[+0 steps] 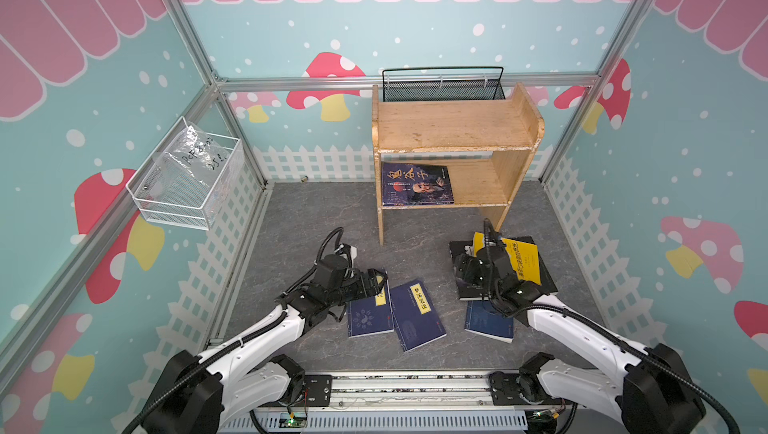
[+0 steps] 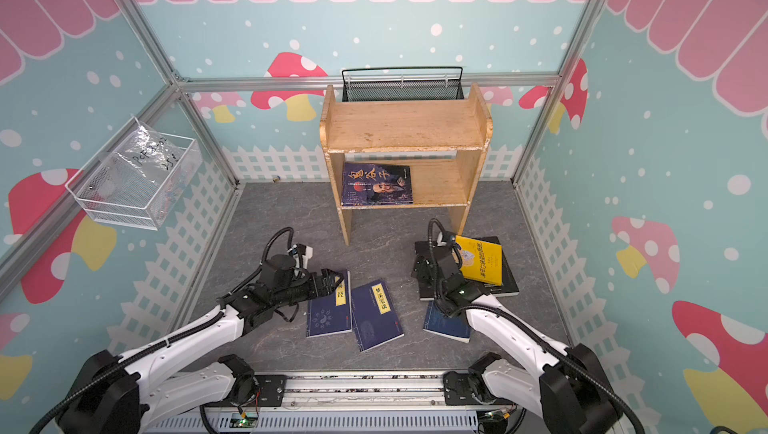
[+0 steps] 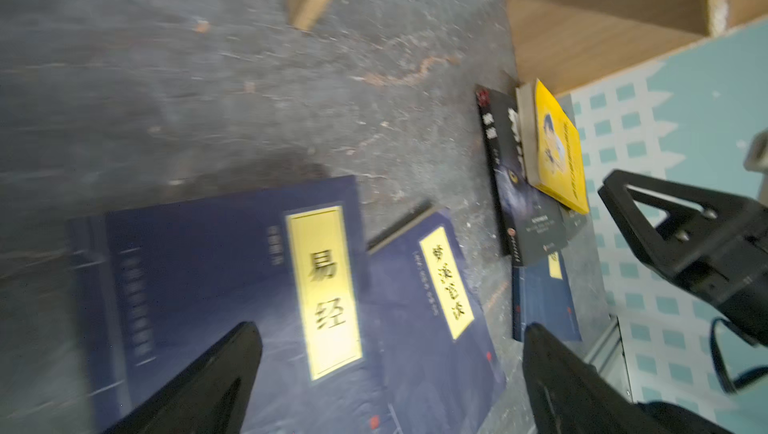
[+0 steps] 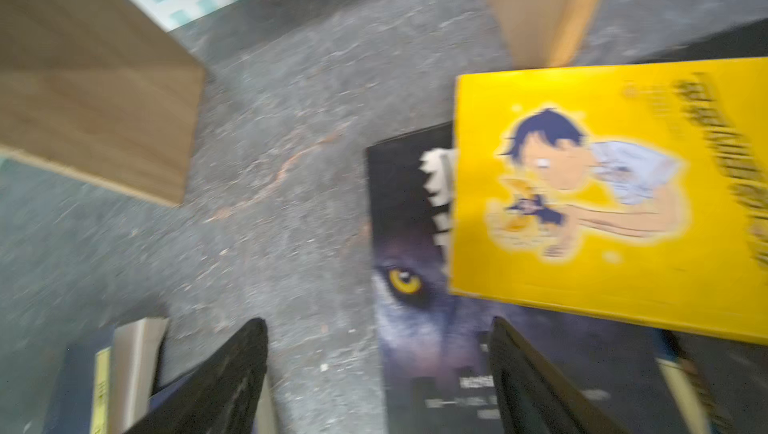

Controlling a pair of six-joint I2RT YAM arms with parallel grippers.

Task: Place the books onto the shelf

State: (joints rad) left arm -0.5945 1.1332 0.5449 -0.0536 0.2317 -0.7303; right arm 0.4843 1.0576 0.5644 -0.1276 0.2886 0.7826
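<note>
The left gripper lowers across past the middle navy book onto the black book's spine edge next, toward my right gripper. The spine edge lies off to the side of my left gripper and lower than it, so this move comes next.
The light-wood shelf stands at the back, and a dark purple portrait book lies flat on its lower tier. On the grey floor lie three navy books: one on the left, one in the middle and one on the right. A yellow book rests on a black wolf-cover book. My left gripper hangs open over the left navy book. My right gripper is open, straddling the black book's edge.
A black mesh basket sits behind the shelf's top. A white wire basket holding a plastic bag hangs on the left wall. The shelf's front leg stands between the two arms. Patterned walls close in the floor on three sides.
</note>
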